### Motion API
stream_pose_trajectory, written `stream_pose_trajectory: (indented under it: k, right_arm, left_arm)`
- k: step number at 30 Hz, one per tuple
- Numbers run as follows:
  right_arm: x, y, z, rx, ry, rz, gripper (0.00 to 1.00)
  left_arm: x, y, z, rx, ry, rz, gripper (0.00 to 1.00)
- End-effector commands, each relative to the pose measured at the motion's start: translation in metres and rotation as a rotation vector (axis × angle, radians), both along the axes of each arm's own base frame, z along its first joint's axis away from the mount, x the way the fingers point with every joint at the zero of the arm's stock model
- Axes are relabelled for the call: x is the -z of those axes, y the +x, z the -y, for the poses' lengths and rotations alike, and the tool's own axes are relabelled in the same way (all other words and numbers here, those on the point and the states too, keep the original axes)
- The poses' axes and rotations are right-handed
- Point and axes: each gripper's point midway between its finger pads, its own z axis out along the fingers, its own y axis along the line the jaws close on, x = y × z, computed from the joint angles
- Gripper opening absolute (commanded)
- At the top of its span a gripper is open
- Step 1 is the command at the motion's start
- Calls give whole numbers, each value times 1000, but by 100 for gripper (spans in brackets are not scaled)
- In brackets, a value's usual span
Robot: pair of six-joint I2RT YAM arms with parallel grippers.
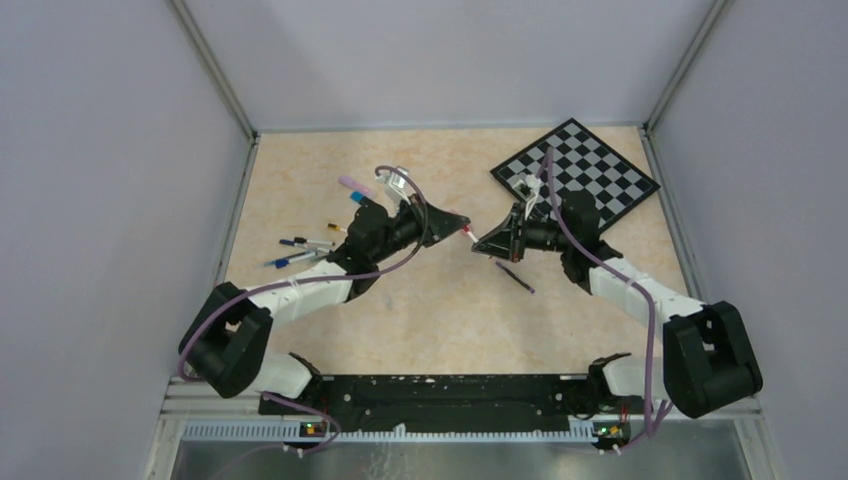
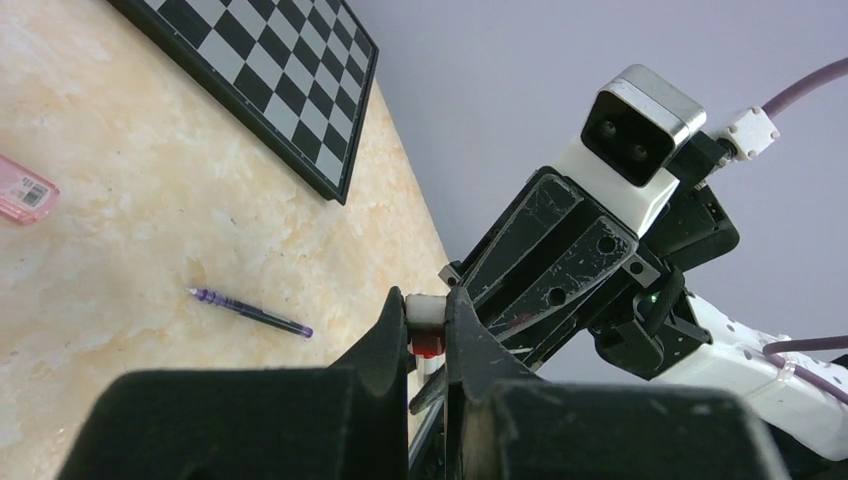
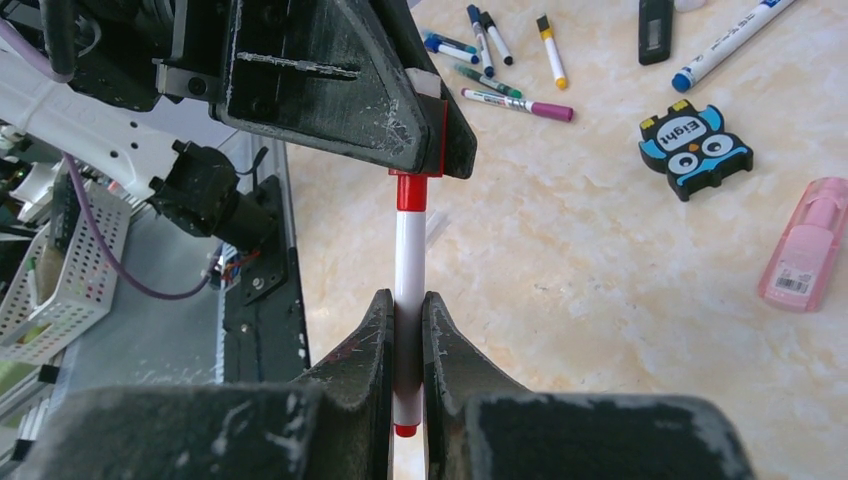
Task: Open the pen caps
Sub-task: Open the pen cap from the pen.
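The right gripper moves away from the white pen's cap next, turns down and lowers to release the white pen's body beside the purple pen (image 1: 527, 277), where the tabletop is clear.
A white pen (image 3: 408, 270) with a red collar hangs in the air between my two grippers. My right gripper (image 3: 405, 305) is shut on the pen's white body, whose red tail end pokes out below the jaws. My left gripper (image 2: 427, 300) is shut on the pen's red and white cap (image 2: 426, 325), and the right gripper's fingers (image 2: 555, 255) stand just behind it. In the top view the two grippers (image 1: 455, 225) (image 1: 487, 243) meet tip to tip over the table's middle, with the pen (image 1: 468, 233) between them. Several capped pens (image 3: 500, 70) lie in a loose group.
A purple pen (image 1: 515, 277) lies on the table below the grippers. A chessboard (image 1: 580, 170) sits at the back right. The pen group (image 1: 300, 250) lies at the left. A black-blue owl block (image 3: 695, 145), a pink case (image 3: 805, 245) and a blue-capped marker (image 3: 725, 45) lie nearby.
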Motion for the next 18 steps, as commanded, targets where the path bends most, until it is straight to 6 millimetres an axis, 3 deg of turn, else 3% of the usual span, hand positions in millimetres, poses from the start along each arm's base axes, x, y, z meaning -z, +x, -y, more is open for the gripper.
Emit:
stream_pose_trajectory:
  k: [1,13,16,18]
  right_arm:
    - [45,-56,6,-177,-55,-239,0]
    - [47,-57,5,-201,-85,-223,0]
    - [51,-45,13,-153,-167,-145,0]
    - [56,-24,30,-83,-274,-33,0]
  left_arm:
    - [-109,95,-126,-596,-215,233,0]
    - [-116,107,-164,-699,-232,224,0]
    - [-115,101,-163,-668,-185,247,0]
    - [-106,92,-157,-614,-117,252,0]
